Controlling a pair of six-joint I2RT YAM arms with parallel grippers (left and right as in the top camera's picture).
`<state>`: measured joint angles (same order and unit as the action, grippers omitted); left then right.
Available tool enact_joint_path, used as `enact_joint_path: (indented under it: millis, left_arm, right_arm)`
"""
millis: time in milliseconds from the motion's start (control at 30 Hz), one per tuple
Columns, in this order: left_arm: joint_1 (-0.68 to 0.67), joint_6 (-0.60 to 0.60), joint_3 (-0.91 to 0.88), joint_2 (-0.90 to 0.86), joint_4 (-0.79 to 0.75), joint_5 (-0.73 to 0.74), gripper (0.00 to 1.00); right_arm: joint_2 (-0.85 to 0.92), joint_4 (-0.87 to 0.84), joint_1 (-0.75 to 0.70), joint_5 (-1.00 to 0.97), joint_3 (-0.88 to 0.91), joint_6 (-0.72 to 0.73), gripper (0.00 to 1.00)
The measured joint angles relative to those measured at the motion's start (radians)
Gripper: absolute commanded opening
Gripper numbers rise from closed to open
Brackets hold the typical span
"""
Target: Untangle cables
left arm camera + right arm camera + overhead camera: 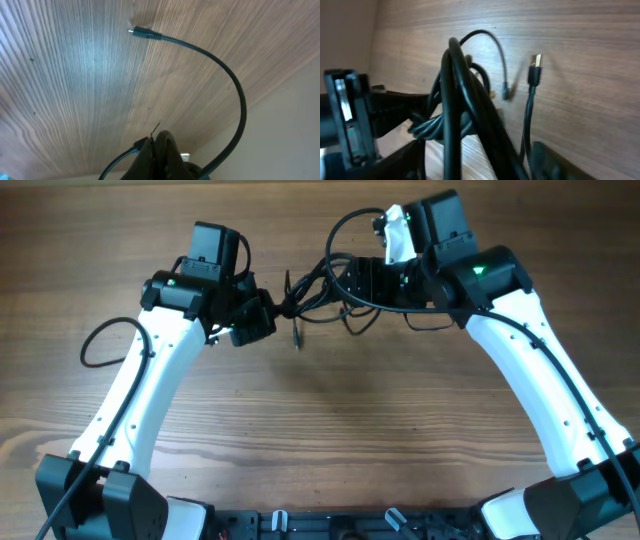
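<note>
Several cords are between my right gripper's fingers, so next my left gripper needs to stay where it is at the raised tangle's end point(281, 310) point(165, 146) and open to let go of its cord.
The cables point(316, 284) are a tangle of thin black cords held up above the wooden table point(320, 420) between my two grippers. My left gripper point(266, 310) is shut on one cord point(235, 90). That cord arcs out to a small plug point(138, 32), and its fingers point(159, 142) are pressed together. My right gripper point(352, 280) is at the tangle's right side. Its fingers point(475, 165) stand partly open, with several cords point(440, 125) running between them. A USB plug point(535, 62) and a smaller plug point(506, 92) hang free. One plug dangles below the tangle point(297, 335).
A thick black arm wire loops out at the left point(95, 340), and another loops over the right arm point(350, 225). The left arm's gripper body point(350, 120) shows close in the right wrist view. Bare wood lies in front of both arms.
</note>
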<state>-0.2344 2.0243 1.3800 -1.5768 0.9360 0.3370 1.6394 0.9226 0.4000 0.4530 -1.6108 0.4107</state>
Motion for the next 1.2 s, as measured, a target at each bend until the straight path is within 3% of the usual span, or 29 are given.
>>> enact_joint_path:
  millis: [267,433,667,800,1000,1200]
  left_arm:
    - [0.0,0.0,0.0,0.0,-0.054,0.029,0.04]
    - [0.0,0.0,0.0,-0.002,-0.055,0.022,0.04]
    - [0.0,0.0,-0.001,-0.003,-0.099,-0.161,0.04]
    - [0.0,0.0,-0.001,-0.003,-0.1,-0.263,0.04]
    - [0.0,0.0,-0.001,-0.003,-0.081,-0.225,0.04]
    - [0.0,0.0,-0.001,-0.003,-0.023,-0.1,0.04]
  right_arm:
    - [0.0,-0.052,0.047,-0.017,0.0,0.149,0.4]
    - [0.0,-0.032,0.058,-0.035,0.0,0.167,0.41]
    - [-0.001,-0.08,0.048,-0.163,-0.002,0.164,0.63]
    - [-0.051,-0.003,0.03,-0.256,-0.046,0.154,0.62]
    - [-0.071,0.026,0.053,-0.196,-0.06,0.207,0.54]
    - [0.102,0.027,0.123,-0.124,-0.06,0.24,0.25]
